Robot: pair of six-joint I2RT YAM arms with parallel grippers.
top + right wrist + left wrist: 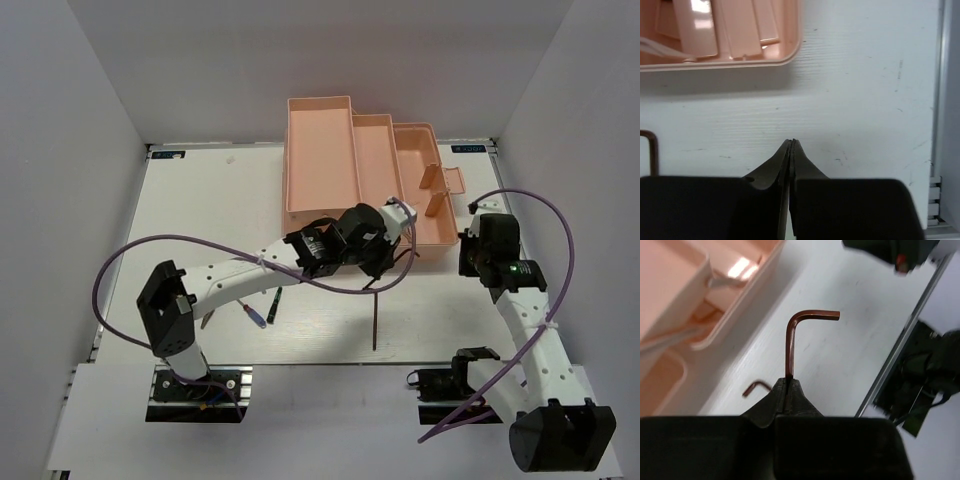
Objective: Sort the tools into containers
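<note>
The open end compartment (418,188) has an uncovered bottom, so my left gripper should next move outward past the toolbox's front side, over that compartment, and release the hex key.
My left gripper (788,380) is shut on the long leg of a dark L-shaped hex key (790,340) and holds it above the table beside the front wall of the salmon-pink toolbox (742,302). From above, this gripper (403,222) is at the front edge of the toolbox (330,160). A second hex key (756,386) lies on the table below. My right gripper (791,141) is shut and empty, low over the table just in front of the toolbox's right corner (740,60); from above it (466,262) is right of the box.
A long hex key (375,322) lies near the table's front edge. A blue-handled screwdriver (257,314) and a green-handled one (273,305) lie under the left arm. Another hex key (652,150) is at the left edge of the right wrist view. The pliers do not show.
</note>
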